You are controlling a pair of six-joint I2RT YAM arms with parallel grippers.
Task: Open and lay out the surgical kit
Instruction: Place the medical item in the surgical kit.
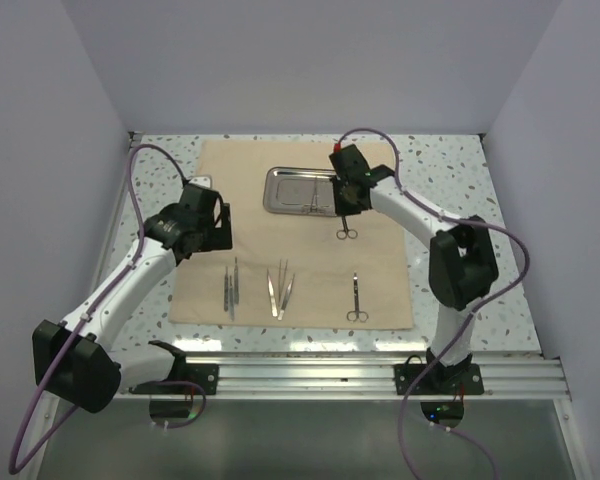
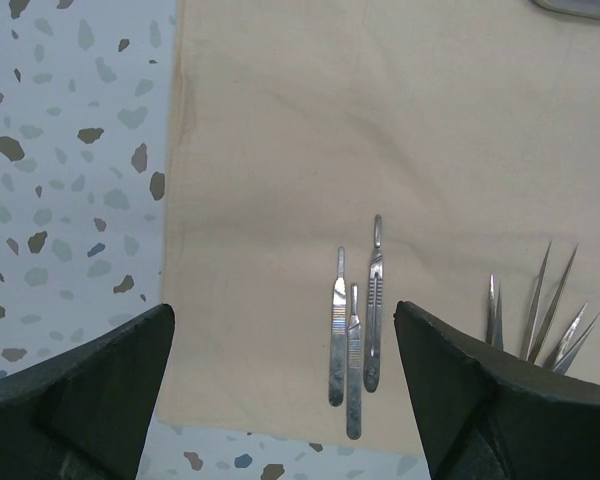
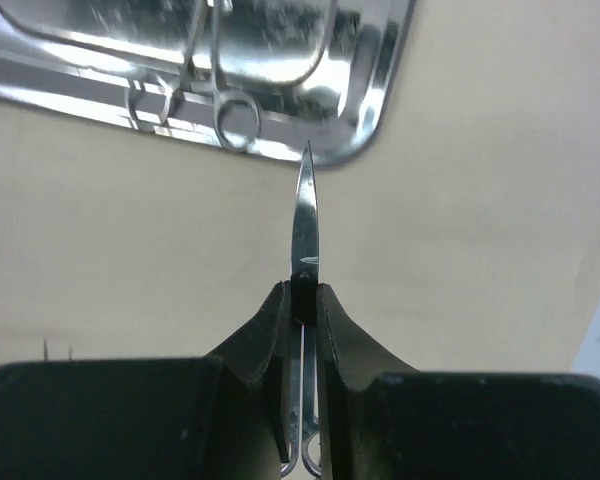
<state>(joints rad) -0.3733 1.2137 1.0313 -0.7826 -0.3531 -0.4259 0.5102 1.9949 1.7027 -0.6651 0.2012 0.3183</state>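
Note:
Like tools lie grouped together, so my right gripper should next move back and down to release the scissors on the bare cloth (image 1: 371, 298) beside the ring-handled instrument.
The beige cloth wrap (image 1: 300, 250) lies spread flat on the table. The shiny steel tray (image 1: 276, 190) sits on its far part, with one ring-handled instrument (image 3: 195, 90) inside. My right gripper (image 1: 347, 195) is shut on a pair of scissors (image 3: 305, 220) and holds them by the near right corner of the tray (image 3: 380, 100), blade pointing at it. Their ring handles hang down in the top view (image 1: 347, 233). My left gripper (image 2: 285, 330) is open and empty above the cloth's left part. Three slim handles (image 2: 358, 320) lie below it, with tweezers (image 2: 540, 310) to their right.
Laid out along the cloth's near edge are the slim handles (image 1: 231, 285), the tweezers (image 1: 281, 292) and a ring-handled instrument (image 1: 356, 297). Speckled table (image 1: 450, 180) surrounds the cloth. A metal rail (image 1: 380, 375) runs along the near edge. Walls close in on three sides.

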